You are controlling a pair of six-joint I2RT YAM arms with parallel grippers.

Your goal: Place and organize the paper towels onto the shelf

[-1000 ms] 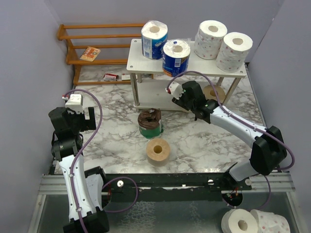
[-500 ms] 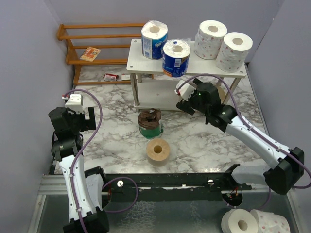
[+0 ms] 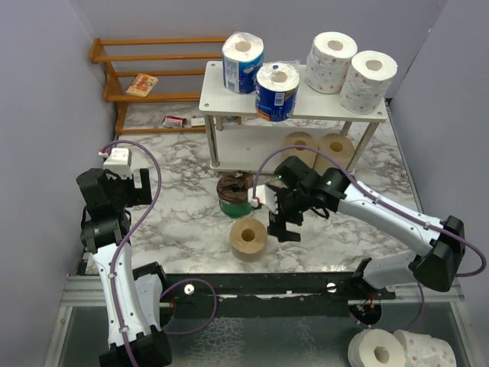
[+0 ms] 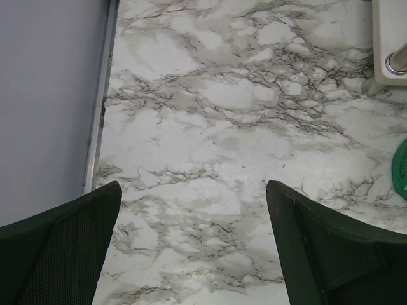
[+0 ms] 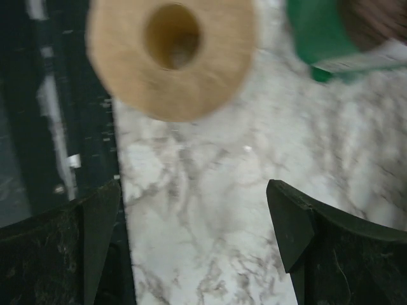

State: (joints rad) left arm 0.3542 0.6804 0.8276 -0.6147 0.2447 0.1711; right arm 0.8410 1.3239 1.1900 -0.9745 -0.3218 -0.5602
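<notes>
I will move my right gripper back, to the left in the top view, and down onto the roll's near side (image 3: pixel 254 245) (image 5: pixel 132 75), because the hole of the third tan roll faces up.
The shelf (image 3: pixel 226 100) carries two blue-wrapped paper towels (image 3: pixel 243 63) (image 3: pixel 276 90) and two white ones (image 3: pixel 331 61) (image 3: pixel 368 80) on its top tier. Two tan rolls (image 3: pixel 300 147) (image 3: pixel 335 149) stand on the lower tier. On the table in front stand a dark brown roll with a green band (image 3: pixel 235 195) (image 5: pixel 331 38) and a tan roll (image 3: pixel 249 238) (image 5: pixel 172 54). My right gripper (image 3: pixel 276 214) (image 5: pixel 194 190) hangs open just right of that tan roll, holding nothing. My left gripper (image 4: pixel 194 190) is open over bare marble at the left.
An orange slatted rack (image 3: pixel 145 69) stands at the back left with a small packet (image 3: pixel 141 84) on it and another packet (image 3: pixel 174 120) on the table beside it. Two white rolls (image 3: pixel 378 352) (image 3: pixel 424 350) lie below the table's front edge. Grey walls close both sides.
My right gripper opened and pulled out from under the shelf, leaving a second tan roll on the lower tier, then swung left and nearer toward the tan roll on the table. The left arm stayed still.
</notes>
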